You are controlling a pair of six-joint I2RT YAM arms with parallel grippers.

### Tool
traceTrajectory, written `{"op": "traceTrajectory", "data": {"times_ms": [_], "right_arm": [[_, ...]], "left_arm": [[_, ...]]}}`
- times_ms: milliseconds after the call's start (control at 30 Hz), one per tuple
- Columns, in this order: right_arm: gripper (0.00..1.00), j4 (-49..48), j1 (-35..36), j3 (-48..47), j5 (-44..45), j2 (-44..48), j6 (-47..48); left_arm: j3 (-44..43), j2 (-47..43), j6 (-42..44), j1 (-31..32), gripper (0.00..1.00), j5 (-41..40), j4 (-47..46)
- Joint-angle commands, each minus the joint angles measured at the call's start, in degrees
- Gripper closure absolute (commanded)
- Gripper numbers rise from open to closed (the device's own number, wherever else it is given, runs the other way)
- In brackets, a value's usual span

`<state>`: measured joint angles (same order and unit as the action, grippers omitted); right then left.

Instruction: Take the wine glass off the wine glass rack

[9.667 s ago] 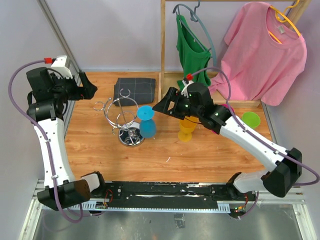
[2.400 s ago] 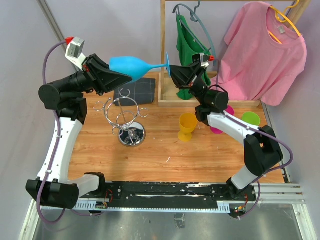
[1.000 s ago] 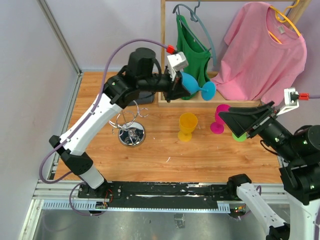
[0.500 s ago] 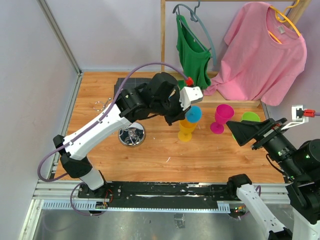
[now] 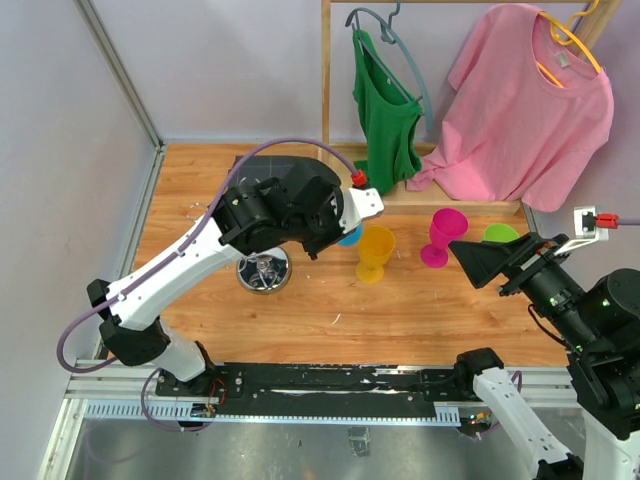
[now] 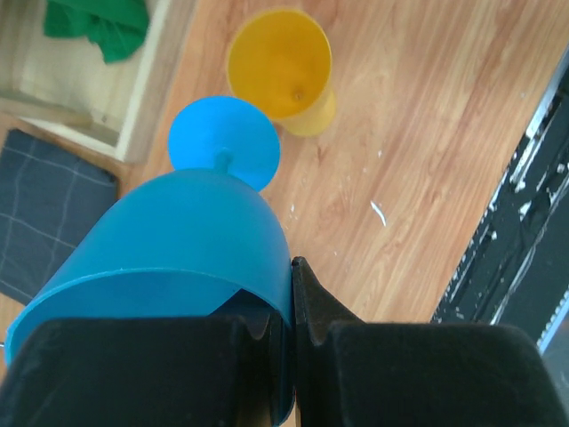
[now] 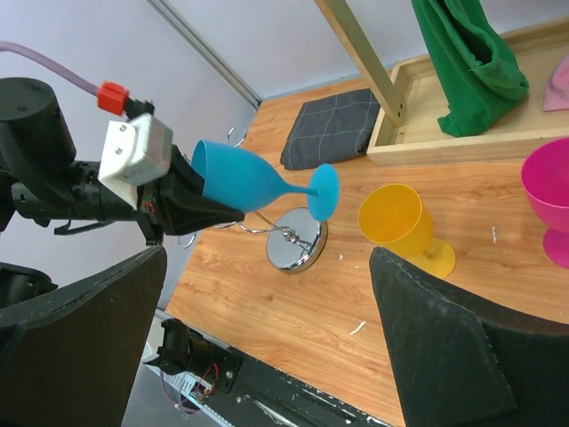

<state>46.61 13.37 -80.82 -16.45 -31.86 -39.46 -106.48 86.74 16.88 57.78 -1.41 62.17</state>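
The left gripper lowers and tilts next to release the blue glass [image 5: 350,238] upright on the bare wood [image 5: 336,288] below it, beside the yellow goblet.
The blue wine glass [image 7: 253,182] hangs in the air on its side, foot [image 6: 223,144] pointing away from the hand. My left gripper [image 6: 290,298] is shut on the bowl's rim, one finger inside and one outside. From above only a sliver of the blue glass [image 5: 350,238] shows under the left gripper [image 5: 338,230]. The wine glass rack [image 5: 263,271] stands on the table apart from the glass, its shiny round base [image 7: 298,242] below the glass's foot in the right wrist view. Raised at the right, my right gripper [image 5: 490,265] is open and holds nothing.
A yellow goblet [image 5: 377,250] stands just right of the held glass, then a pink goblet [image 5: 445,235] and a green cup [image 5: 500,236]. A dark folded cloth [image 7: 333,129] lies at the back. The wooden clothes rack's tray [image 6: 133,84] and hanging green and pink shirts fill the back right.
My left arm has taken the blue glass from my right gripper and brought it to just left of the yellow goblet. The right arm has moved up and away to the right and is open.
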Motion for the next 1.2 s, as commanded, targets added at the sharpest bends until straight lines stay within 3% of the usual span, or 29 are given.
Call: {"op": "traceTrajectory", "data": {"times_ms": [0,367,800,1167], "right_arm": [[0.02,-0.12,-0.55,0.31,0.18,-0.58,1.03],[0.01,-0.20,-0.59,1.93,0.98,1.11,0.00],[0.02,3.48,-0.58,-0.63,0.45,1.11,0.99],[0.01,4.54,-0.60,-1.78,0.04,1.40,1.49]], "left_arm": [[3.57,-1.84,-0.18,0.14,1.00,1.24,2.72],[14.03,-2.68,-0.69,0.09,1.00,4.52,2.50],[14.11,6.31,1.18,0.13,1.00,10.76,-0.19],[12.25,12.55,3.86,0.12,1.00,8.70,-0.56]]}}
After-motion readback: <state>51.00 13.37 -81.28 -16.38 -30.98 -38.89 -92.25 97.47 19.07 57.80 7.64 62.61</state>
